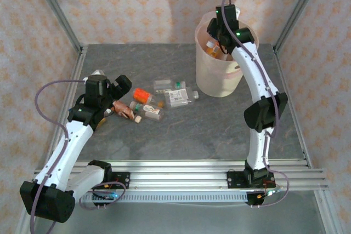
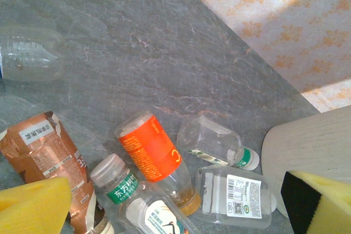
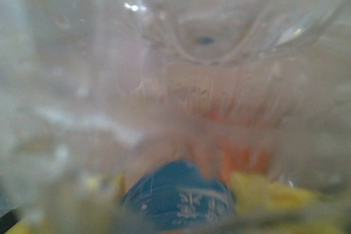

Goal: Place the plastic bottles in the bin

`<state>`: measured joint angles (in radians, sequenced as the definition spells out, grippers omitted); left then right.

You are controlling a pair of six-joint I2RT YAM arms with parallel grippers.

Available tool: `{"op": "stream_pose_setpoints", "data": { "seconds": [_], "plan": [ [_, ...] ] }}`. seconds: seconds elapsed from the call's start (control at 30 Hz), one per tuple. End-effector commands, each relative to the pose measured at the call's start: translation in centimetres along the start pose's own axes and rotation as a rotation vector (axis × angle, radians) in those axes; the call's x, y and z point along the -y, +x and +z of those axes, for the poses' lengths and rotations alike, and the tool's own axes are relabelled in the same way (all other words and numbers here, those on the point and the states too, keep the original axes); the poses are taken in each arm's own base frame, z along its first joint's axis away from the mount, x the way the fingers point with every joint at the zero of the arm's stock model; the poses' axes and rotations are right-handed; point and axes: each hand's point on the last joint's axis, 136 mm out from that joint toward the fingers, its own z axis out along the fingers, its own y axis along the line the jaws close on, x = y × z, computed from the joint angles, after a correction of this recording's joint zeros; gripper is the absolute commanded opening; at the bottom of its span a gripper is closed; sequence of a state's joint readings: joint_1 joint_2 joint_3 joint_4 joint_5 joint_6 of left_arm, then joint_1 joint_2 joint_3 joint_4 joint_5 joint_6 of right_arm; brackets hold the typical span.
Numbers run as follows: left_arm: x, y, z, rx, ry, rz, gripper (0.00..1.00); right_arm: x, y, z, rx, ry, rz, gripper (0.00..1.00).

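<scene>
I will next lower my right gripper through the bin's opening toward the bottles inside and release the clear bottle there, because the bottle already hangs within the bin's rim.
A pile of plastic bottles lies on the grey table left of the bin [image 1: 214, 78]. It includes an orange-labelled bottle [image 1: 141, 95] [image 2: 152, 150], a brown-labelled one [image 1: 124, 109] [image 2: 48, 156], a green-labelled one [image 2: 117, 182] and clear ones [image 1: 180, 98] [image 2: 236, 195]. My left gripper [image 1: 124, 84] [image 2: 175, 207] hangs open just above this pile, its yellow pads [image 2: 34, 207] wide apart. Over the bin's mouth, my right gripper [image 1: 218, 43] [image 3: 178, 204] is shut on a clear bottle with a blue label [image 3: 178, 198]. Other bottles [image 1: 211, 49] lie inside the bin.
One more clear bottle [image 2: 26, 53] lies apart, at the far left of the pile. The bin's cream wall [image 2: 312, 141] shows in the left wrist view. Metal frame posts [image 1: 57, 12] and patterned walls close in the table. A rail [image 1: 186, 168] runs along the near edge.
</scene>
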<state>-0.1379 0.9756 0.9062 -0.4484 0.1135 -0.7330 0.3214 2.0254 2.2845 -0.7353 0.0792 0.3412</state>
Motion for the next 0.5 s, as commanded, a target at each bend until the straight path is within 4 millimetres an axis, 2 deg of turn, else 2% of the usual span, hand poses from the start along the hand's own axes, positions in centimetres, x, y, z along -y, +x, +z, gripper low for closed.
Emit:
{"op": "stream_pose_setpoints", "data": {
  "seconds": [0.0, 0.13, 0.27, 0.33, 0.47],
  "plan": [
    [0.0, -0.4, -0.3, 0.026, -0.006, 0.016, 1.00, 0.3, 0.4, 0.6, -0.034, 0.018, 0.013, 0.26],
    [0.0, -0.3, -0.3, 0.024, -0.009, 0.018, 1.00, 0.4, 1.9, 2.0, -0.086, 0.020, 0.020, 0.28],
    [-0.1, -0.4, -0.4, 0.027, -0.010, 0.021, 1.00, 0.5, 3.2, 2.6, -0.132, 0.022, 0.015, 0.37],
    [0.0, -0.4, -0.5, 0.027, -0.009, 0.021, 1.00, 0.7, 3.5, 2.6, -0.145, 0.028, 0.009, 0.45],
    [-0.1, -0.4, -0.5, 0.029, -0.011, 0.019, 1.00, 1.1, 3.6, 2.2, -0.148, 0.038, -0.002, 0.71]
  ]
}}
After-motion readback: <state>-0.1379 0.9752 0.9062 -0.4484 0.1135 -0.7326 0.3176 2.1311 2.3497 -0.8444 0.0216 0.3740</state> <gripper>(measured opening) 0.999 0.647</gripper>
